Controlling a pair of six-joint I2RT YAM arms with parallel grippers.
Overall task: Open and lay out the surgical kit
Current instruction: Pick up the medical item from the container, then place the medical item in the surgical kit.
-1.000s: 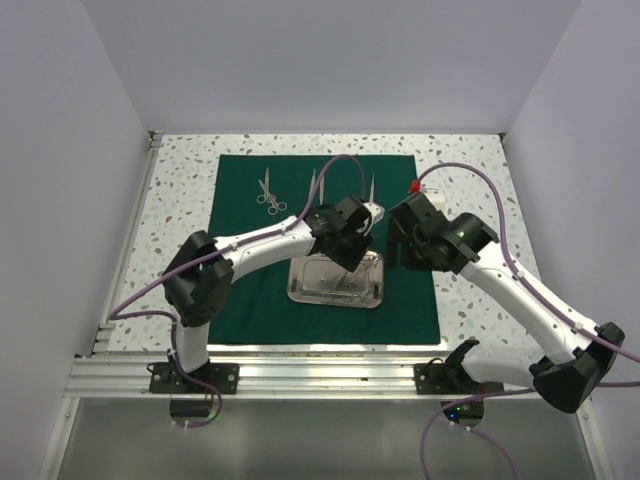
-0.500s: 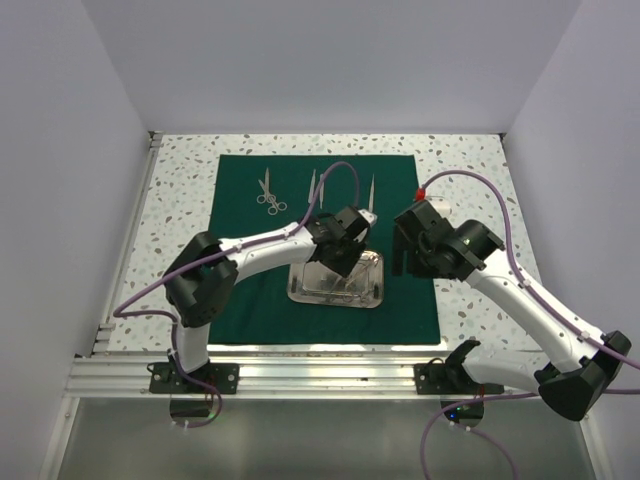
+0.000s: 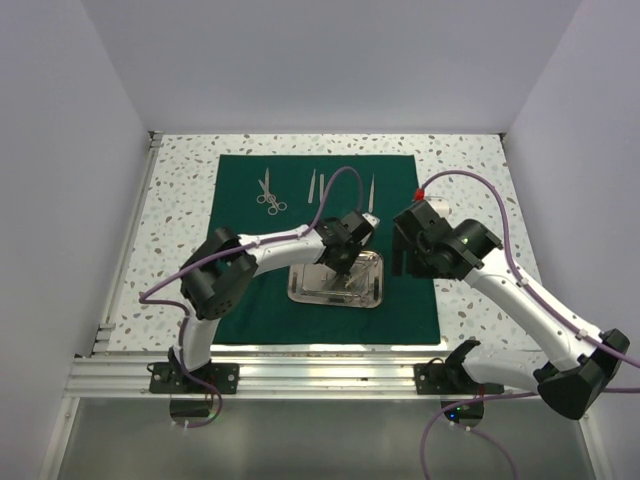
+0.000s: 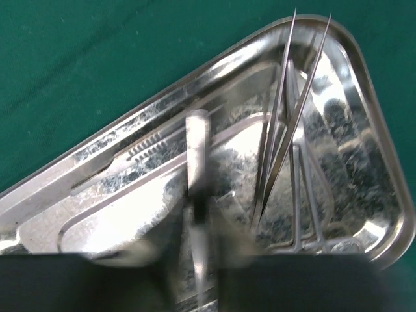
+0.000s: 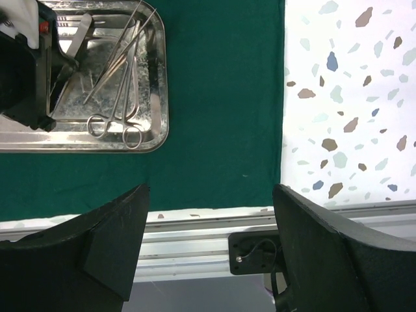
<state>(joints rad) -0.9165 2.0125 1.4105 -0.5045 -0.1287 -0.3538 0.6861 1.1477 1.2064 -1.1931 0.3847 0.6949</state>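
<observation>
The long forceps' pointed ends reach over the tray's far rim. Next, my right gripper goes to the left in the top view and down onto them.
The dark green drape (image 3: pixel 250 290) lies spread flat. On its far part lie scissors (image 3: pixel 268 195), two slim tweezers (image 3: pixel 317 185) and one more instrument (image 3: pixel 372 190). The steel tray (image 3: pixel 375 290) sits near the front. My left gripper (image 3: pixel 342 262) is down inside the tray (image 4: pixel 383 175), its jaws narrow around a flat silver instrument (image 4: pixel 197 149); blur hides whether they touch it. Long forceps (image 4: pixel 279 117) lie beside it. My right gripper (image 3: pixel 408 258) hovers open and holds nothing (image 5: pixel 208 227) over the drape's front right edge (image 5: pixel 221 130), beside the tray (image 5: pixel 162 97).
An aluminium rail (image 3: pixel 300 375) runs along the near table edge, with the arm mounts on it. Speckled tabletop (image 5: pixel 351 97) shows right of the drape. White walls close in on the left, back and right. A red fitting (image 3: pixel 416 190) sits on the right arm's cable.
My left gripper has dropped lower into the tray and its jaws have narrowed around the flat instrument. The left elbow swung right. The right gripper drew slightly right, then held still.
</observation>
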